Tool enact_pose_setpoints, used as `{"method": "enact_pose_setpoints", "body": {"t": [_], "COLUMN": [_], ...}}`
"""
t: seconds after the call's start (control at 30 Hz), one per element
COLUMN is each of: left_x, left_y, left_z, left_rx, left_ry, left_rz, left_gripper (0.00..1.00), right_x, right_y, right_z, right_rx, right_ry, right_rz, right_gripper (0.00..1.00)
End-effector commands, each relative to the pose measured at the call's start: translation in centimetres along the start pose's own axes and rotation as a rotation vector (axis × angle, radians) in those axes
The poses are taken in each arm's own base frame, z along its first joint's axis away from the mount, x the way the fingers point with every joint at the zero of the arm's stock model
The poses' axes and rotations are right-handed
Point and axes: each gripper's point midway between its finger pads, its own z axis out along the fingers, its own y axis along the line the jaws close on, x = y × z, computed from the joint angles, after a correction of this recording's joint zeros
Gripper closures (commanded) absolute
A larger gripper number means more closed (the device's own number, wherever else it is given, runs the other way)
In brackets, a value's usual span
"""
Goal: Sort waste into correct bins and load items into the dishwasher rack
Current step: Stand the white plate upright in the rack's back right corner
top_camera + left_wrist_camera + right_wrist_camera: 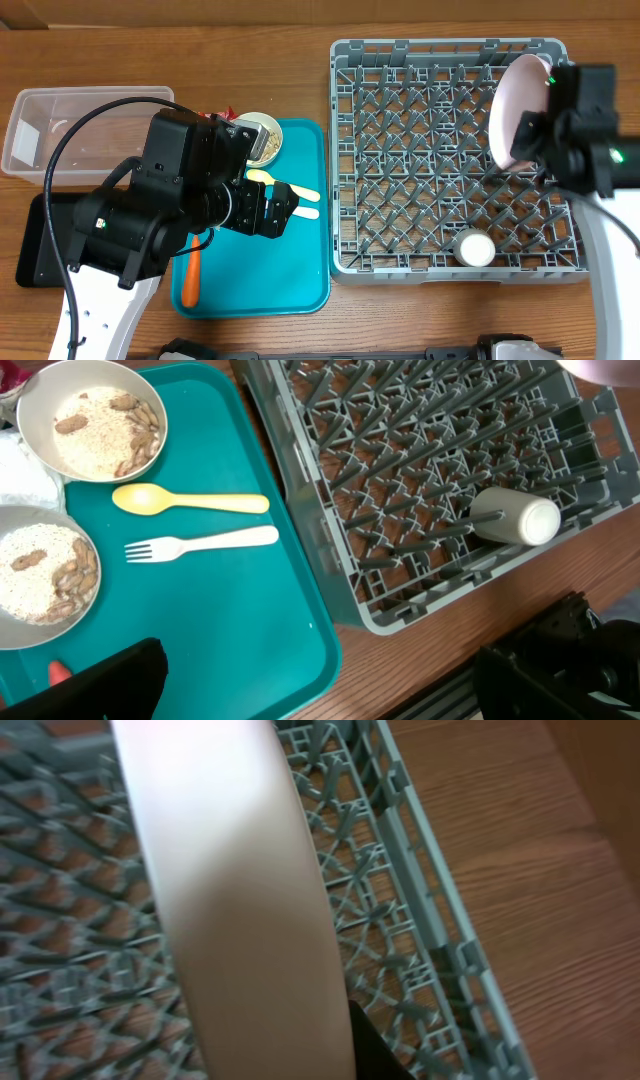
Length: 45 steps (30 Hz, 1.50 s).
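Observation:
I need to lower my right gripper next and let go of the plate among the grey wires by the rack's side farthest from the teal tray, because those wires are empty below it.
My right gripper is shut on the round pale pink plate, holding it on edge over the right side of the grey dishwasher rack. In the right wrist view the plate fills the middle, with one black finger beside it. My left gripper is open and empty above the teal tray. The left wrist view shows two bowls of beige food scraps, the yellow spoon, the fork and the white napkin. The orange carrot lies on the tray.
The clear tub stands at the back left and the black tray in front of it, partly under my left arm. A white cup lies in the rack's near row. A bit of the red wrapper shows behind my left arm.

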Motion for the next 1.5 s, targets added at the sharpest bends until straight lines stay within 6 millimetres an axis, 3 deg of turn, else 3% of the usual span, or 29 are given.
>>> {"method": "enact_pose_setpoints", "body": {"t": [0.0, 0.23, 0.37, 0.7, 0.8, 0.9, 0.97, 1.0, 1.1, 1.17, 1.3, 1.47], "left_x": [-0.6, -0.7, -0.7, -0.7, -0.7, -0.7, -0.6, -0.5, -0.4, -0.3, -0.1, -0.1], "left_y": [-0.3, -0.4, -0.4, -0.4, -0.4, -0.4, -0.3, -0.3, -0.3, -0.3, -0.3, -0.2], "left_z": [-0.9, -0.9, -0.9, -0.9, -0.9, -0.9, -0.9, -0.9, -0.9, -0.9, -0.9, -0.9], "left_rx": [0.0, 0.0, 0.0, 0.0, 0.0, 0.0, 0.0, -0.001, -0.002, -0.002, -0.003, -0.005], "left_ry": [-0.036, -0.04, -0.04, -0.04, -0.039, -0.038, -0.036, -0.032, -0.026, -0.021, -0.015, -0.015], "left_rz": [0.032, 0.034, 0.058, 0.057, 0.057, 0.056, 0.056, 0.055, 0.053, 0.051, 0.049, 0.048], "left_gripper": [0.0, 0.0, 0.0, 0.0, 0.0, 0.0, 0.0, 0.0, 0.0, 0.0, 0.0, 0.0], "right_x": [-1.4, -3.1, -3.7, -2.4, -1.8, -1.7, -2.1, -2.3, -2.9, -3.6, -5.4, -7.2], "right_y": [-2.0, -2.0, -0.7, 0.9, 1.9, 2.1, 1.6, 1.1, 0.0, -1.1, -2.2, -2.7], "right_z": [1.6, 4.9, 6.1, 9.2, 9.9, 9.9, 9.6, 9.3, 8.1, 6.8, 3.4, -2.4], "right_rx": [0.165, 0.26, 0.204, 0.169, 0.121, 0.109, 0.132, 0.157, 0.208, 0.252, 0.252, 0.175], "right_ry": [-0.003, -0.014, -0.02, 0.054, 0.08, 0.085, 0.072, 0.065, 0.035, -0.002, -0.084, -0.211], "right_rz": [-0.109, -0.112, -0.148, -0.18, -0.183, -0.184, -0.181, -0.18, -0.131, -0.061, 0.002, 0.056], "right_gripper": [0.96, 0.96, 0.96, 0.94, 0.84, 0.84, 0.77, 0.59, 0.56, 0.41, 0.4, 0.37]}}
